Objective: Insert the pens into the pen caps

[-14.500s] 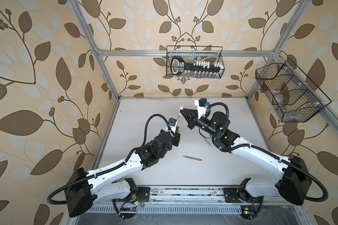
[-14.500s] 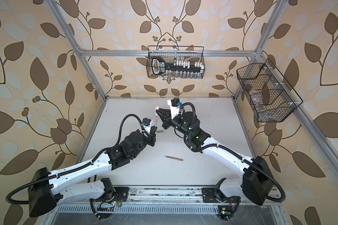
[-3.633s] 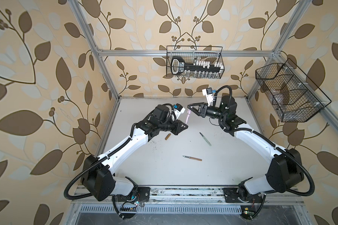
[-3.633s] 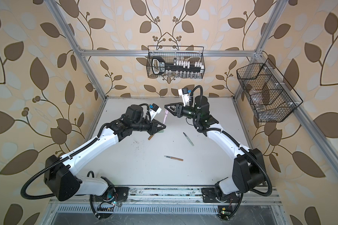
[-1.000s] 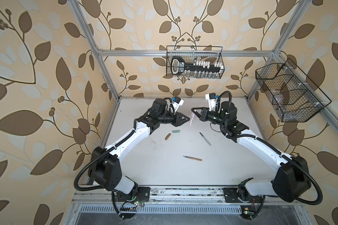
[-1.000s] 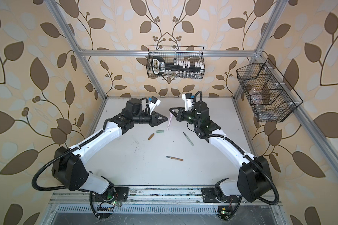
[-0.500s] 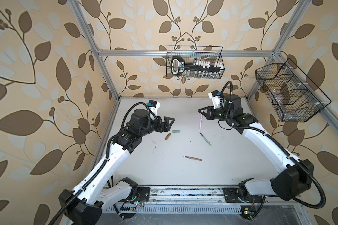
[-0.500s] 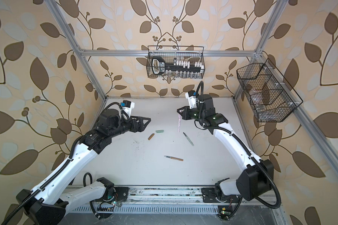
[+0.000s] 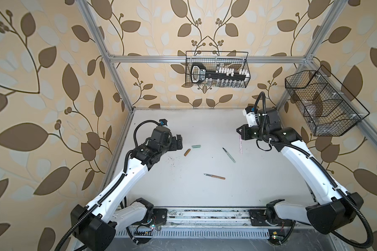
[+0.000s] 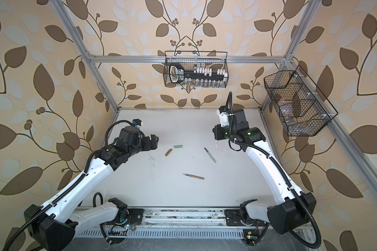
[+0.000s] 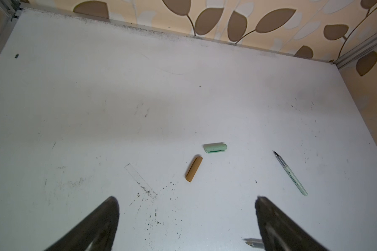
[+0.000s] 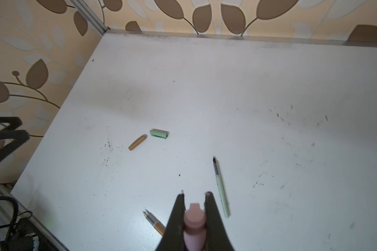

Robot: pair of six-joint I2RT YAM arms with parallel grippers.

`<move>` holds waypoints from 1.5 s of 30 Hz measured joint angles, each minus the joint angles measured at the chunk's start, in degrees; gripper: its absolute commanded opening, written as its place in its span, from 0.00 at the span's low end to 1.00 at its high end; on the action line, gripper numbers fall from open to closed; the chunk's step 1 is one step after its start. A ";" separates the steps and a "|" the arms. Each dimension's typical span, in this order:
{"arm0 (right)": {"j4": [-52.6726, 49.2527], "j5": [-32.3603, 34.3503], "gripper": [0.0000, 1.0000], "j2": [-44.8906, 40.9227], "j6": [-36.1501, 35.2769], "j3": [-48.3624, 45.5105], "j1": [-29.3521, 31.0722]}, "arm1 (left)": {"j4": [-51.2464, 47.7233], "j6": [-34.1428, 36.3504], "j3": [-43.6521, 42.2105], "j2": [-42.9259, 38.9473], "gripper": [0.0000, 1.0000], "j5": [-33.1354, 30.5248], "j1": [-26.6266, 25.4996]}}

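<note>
I need to move my right gripper down, away from the green pen (image 9: pixel 229 155), and let go of the pink pen, because the scuffed bare tabletop to the right of the green pen is clear of pens.
My right gripper (image 12: pixel 195 194) is shut on the pink pen (image 12: pixel 194 219), whose wider pink end looks like its cap. In both top views that pen (image 9: pixel 239 145) (image 10: pixel 216 146) hangs cap-end up over the table's right half. My left gripper (image 11: pixel 185 198) (image 9: pixel 179 141) is open and empty at the left. Just right of it lie the tan-brown cap (image 9: pixel 187 152) (image 11: pixel 193 169) and the pale green cap (image 9: pixel 196 146) (image 11: pixel 215 147). The green pen (image 9: pixel 229 155) (image 12: pixel 221 191) lies mid-table, and the brown pen (image 9: pixel 214 176) (image 12: pixel 155 222) lies nearer the front.
A wire basket (image 9: pixel 217 71) with a black tool hangs on the back wall, and another wire basket (image 9: pixel 322 104) hangs on the right wall. Aluminium frame posts stand at the table's corners. The arms' base rail (image 9: pixel 205 214) runs along the front edge.
My left gripper opened, let go of the pink pen and drew back to the left. My right arm carried the pink pen to the right, where it now hangs upright.
</note>
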 measured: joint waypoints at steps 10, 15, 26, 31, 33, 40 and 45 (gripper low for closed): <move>2.47 8.74 0.00 7.82 -0.37 -10.62 -6.01 | 2.38 0.11 -3.23 0.85 0.99 -2.21 0.00; 3.91 11.52 0.00 12.15 -1.05 -10.84 -7.23 | 2.86 0.09 -4.85 0.98 0.99 -2.32 0.00; 6.05 15.21 0.00 24.20 -3.39 -4.28 -13.07 | 3.54 0.00 -5.99 0.98 0.99 -3.61 0.00; 7.02 15.15 0.00 31.01 -4.46 0.26 -15.69 | 2.73 0.02 -5.99 1.11 0.99 -3.65 0.00; 7.15 15.08 0.00 33.88 -4.87 1.81 -16.46 | 2.27 0.00 -5.99 1.11 0.99 -3.65 0.00; 6.43 14.69 0.08 40.70 -5.86 6.58 -17.49 | 1.51 -0.04 -6.16 0.79 0.99 -3.65 0.00; 6.38 14.71 0.28 42.10 -6.54 9.09 -17.49 | 1.22 -0.04 -6.19 0.79 0.99 -3.65 0.00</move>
